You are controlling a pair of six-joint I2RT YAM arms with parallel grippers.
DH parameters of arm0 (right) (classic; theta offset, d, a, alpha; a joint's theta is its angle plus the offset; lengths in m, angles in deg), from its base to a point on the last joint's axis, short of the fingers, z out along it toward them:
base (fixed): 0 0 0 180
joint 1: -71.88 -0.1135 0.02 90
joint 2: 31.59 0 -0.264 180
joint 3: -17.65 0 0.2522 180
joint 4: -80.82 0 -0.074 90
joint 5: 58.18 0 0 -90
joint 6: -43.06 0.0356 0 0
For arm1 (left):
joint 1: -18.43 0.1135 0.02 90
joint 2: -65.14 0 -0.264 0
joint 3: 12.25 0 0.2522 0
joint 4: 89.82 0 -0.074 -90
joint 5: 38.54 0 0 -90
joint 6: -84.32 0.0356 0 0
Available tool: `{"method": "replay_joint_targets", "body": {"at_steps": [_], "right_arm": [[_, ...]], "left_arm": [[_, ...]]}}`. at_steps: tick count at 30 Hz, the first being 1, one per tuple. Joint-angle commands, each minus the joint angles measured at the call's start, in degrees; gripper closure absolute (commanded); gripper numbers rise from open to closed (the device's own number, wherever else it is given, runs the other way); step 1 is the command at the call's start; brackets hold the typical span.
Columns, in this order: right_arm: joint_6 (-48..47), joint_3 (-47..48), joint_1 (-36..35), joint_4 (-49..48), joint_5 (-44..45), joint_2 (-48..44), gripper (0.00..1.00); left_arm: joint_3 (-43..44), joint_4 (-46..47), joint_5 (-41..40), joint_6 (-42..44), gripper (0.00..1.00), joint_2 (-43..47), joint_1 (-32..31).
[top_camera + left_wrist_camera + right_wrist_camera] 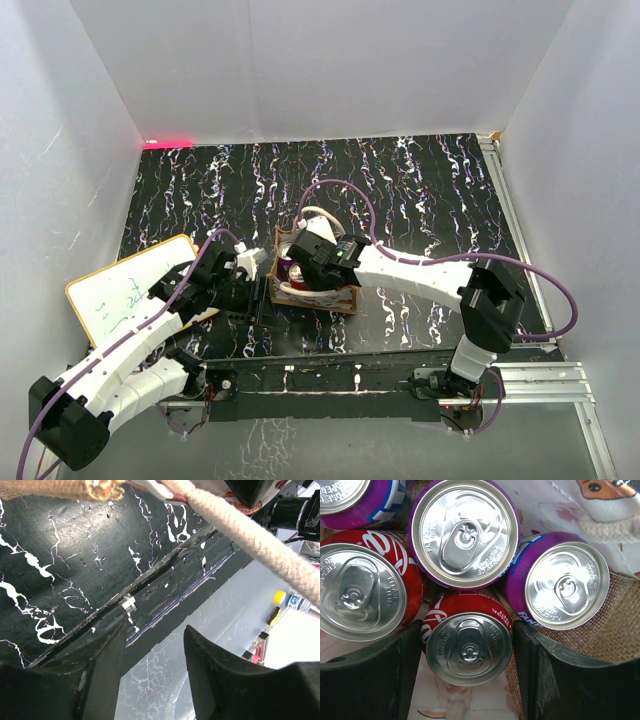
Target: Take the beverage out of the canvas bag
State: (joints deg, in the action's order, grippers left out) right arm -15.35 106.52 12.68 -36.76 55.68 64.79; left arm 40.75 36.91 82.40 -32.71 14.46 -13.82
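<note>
My right gripper is going to lift the cola can out next, move across outward to clear tabletop on the right in the top view, and go down to release the can.
The canvas bag [343, 299] stands at the table's middle; its brown weave shows in the right wrist view [615, 630]. It holds several upright cans: purple ones [465, 532] and red cola ones [360, 592]. My right gripper [305, 262] reaches down into the bag. Its jaws [467, 645] are closed against both sides of one red cola can [469, 650]. My left gripper [262, 298] is open and empty, low at the bag's left front side [155, 630]. A cream rope handle [250, 535] crosses above it, under the bag's edge [50, 487].
A white board with an orange rim [130, 290] lies at the left, under the left arm. An aluminium rail [520, 230] runs along the table's right edge. White walls enclose the black marbled table [420, 190]. A red light [168, 143] glows at the back left.
</note>
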Motion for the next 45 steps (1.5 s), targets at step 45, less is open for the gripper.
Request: {"method": "replay_joint_targets", "body": {"at_steps": [45], "right_arm": [[-9.81,2.05,12.78,-1.56,22.72,-29.37,0.92]], "left_arm": [[-0.05,-0.75,5.82,3.03,0.24,0.14,11.03]]}}
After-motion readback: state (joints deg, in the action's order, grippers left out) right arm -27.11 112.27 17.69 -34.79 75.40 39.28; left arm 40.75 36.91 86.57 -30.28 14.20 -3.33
